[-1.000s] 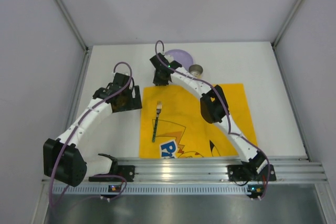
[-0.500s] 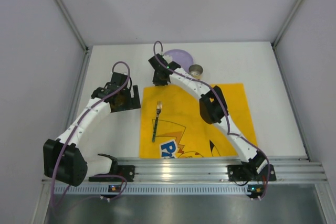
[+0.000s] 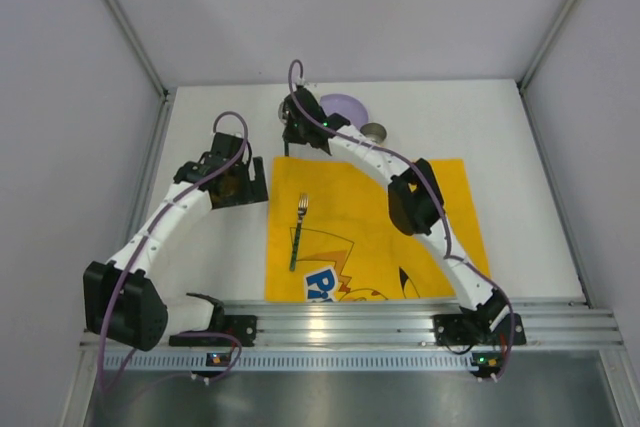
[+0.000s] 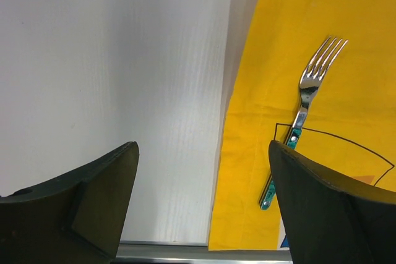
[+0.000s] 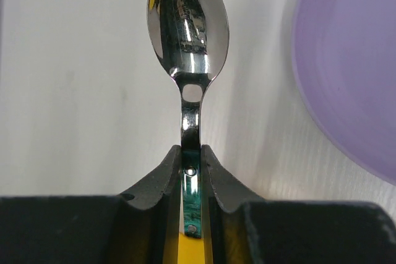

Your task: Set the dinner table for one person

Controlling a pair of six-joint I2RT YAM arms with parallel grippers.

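Note:
My right gripper carries the spoon (image 5: 189,23) up past the metal cup next, then back and down onto the placemat's side opposite the fork (image 3: 298,227), which is empty.
My right gripper (image 5: 190,149) is shut on the green handle of a steel spoon (image 5: 189,23), whose bowl points away over the white dinner table (image 5: 74,91). In the top view that gripper (image 3: 290,134) hangs at the back left corner of the yellow placemat (image 3: 370,237), beside the purple plate (image 3: 345,107). A fork (image 3: 298,227) with a green handle lies on the placemat's left part. My left gripper (image 3: 240,187) stands open over the table just left of the placemat. In its wrist view the left gripper (image 4: 204,153) has nothing between its fingers, and the fork (image 4: 312,81) lies to the right.
A small metal cup (image 3: 374,132) stands behind the placemat, right of the purple plate (image 5: 352,72). Grey walls enclose the table on three sides. An aluminium rail (image 3: 400,322) with the arm bases runs along the near edge.
The right gripper's jaws have closed on the spoon handle, and it has shifted slightly left and back. The left arm has drifted slightly left.

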